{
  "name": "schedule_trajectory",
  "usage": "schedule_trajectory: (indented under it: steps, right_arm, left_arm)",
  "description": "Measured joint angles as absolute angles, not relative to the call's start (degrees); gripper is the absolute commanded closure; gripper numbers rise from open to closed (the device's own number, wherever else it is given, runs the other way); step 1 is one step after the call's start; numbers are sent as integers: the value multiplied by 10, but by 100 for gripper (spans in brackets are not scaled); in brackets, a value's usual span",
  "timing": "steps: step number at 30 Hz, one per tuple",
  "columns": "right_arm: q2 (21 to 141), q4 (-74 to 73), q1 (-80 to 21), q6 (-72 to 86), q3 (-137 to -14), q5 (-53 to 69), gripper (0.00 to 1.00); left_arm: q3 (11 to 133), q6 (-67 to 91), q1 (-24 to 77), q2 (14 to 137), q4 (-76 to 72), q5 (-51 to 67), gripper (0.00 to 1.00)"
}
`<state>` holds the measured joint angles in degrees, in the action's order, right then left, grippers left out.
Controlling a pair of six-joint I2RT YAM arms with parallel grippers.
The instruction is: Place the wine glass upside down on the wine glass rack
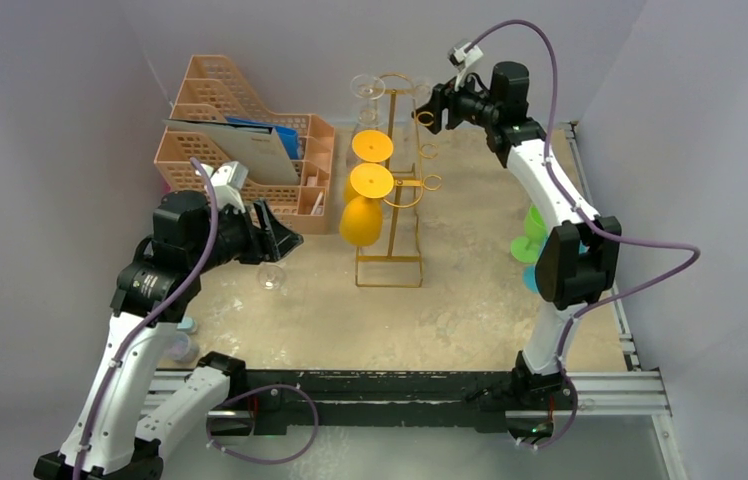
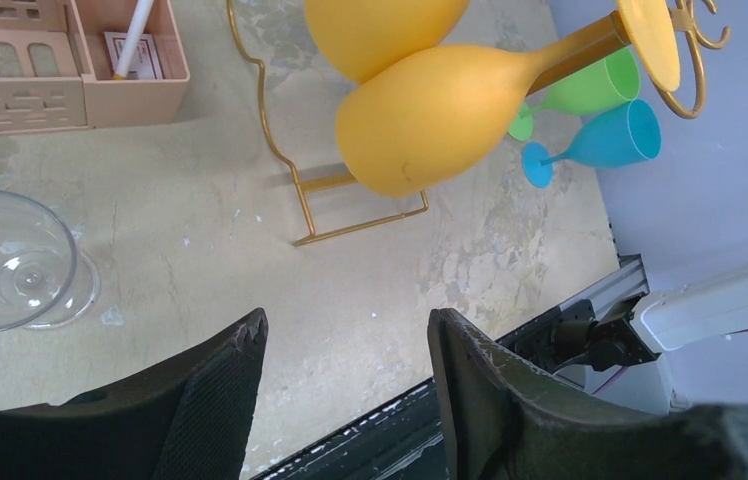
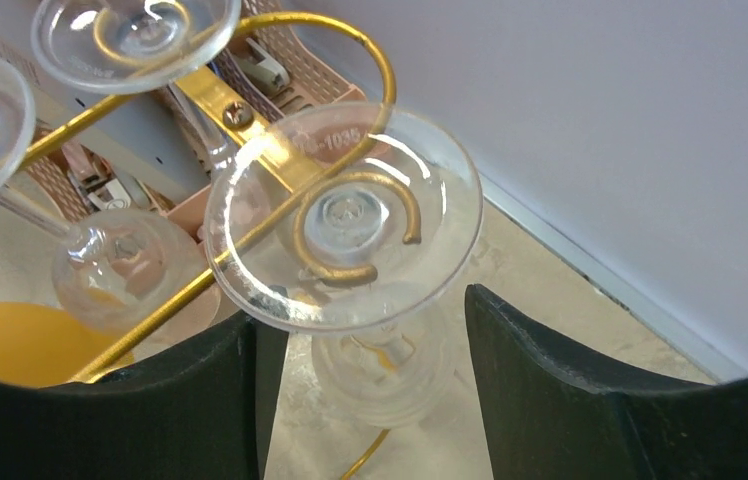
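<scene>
My left gripper lowers toward the left in the wrist view onto the upright wine glass's rim (image 2: 75, 262) next, since the glass stands below it and to that side.
The gold wire wine glass rack (image 1: 391, 258) stands mid-table; its post also shows in the right wrist view (image 3: 220, 100). A clear wine glass (image 3: 345, 215) hangs upside down, its foot resting on a gold ring hook at the rack's far right. My right gripper (image 3: 360, 305) is open, its fingers on either side of the hanging bowl without touching it; it also shows in the top view (image 1: 432, 108). My left gripper (image 2: 345, 315) is open and empty over the table. Another clear wine glass (image 2: 10, 260) stands upright on the table just left of it.
Two yellow glasses (image 1: 362, 215) and two more clear ones (image 3: 130, 35) hang on the rack's left side. A peach lattice organizer (image 1: 250, 150) stands at the back left. A green glass (image 1: 530, 240) and a blue glass (image 2: 615, 140) sit by the right arm.
</scene>
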<state>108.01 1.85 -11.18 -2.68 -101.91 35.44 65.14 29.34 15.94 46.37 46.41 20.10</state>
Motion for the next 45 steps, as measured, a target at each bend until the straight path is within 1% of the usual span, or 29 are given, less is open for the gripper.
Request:
schedule_trajectory:
  steps: [13,18,22,24,27,29,32,35,38,45]
  right_arm:
    - [1069,16,-86,-11,-999,369,34]
    - [1037,13,-82,2,-978,366,35]
    - [977,8,-82,21,-930,326,35]
    - [927,-3,-81,44,-891,281,35]
    - [879,-25,-80,69,-862,230,36]
    - [834,-57,-79,92,-837,183,37]
    - [766,-113,-79,124,-798,121,41]
    - [699,-175,-79,158,-771,79,52]
    - [643,-229,-78,187,-757,70,55]
    - [550,-324,-78,241,-723,102,56]
  left_arm:
    - [670,293,159,464,491,186,41]
    - [691,281,159,464,507,165,41]
    - [711,265,159,466,529,131,41]
    - [721,257,159,471,542,111,40]
    - [740,244,159,484,570,68,41]
    - [746,236,159,498,584,38,44]
    - [747,227,159,519,596,7,53]
    - [747,218,159,549,596,-10,59]
    - [747,214,159,584,591,-23,60]
    - [748,217,159,641,580,-53,61]
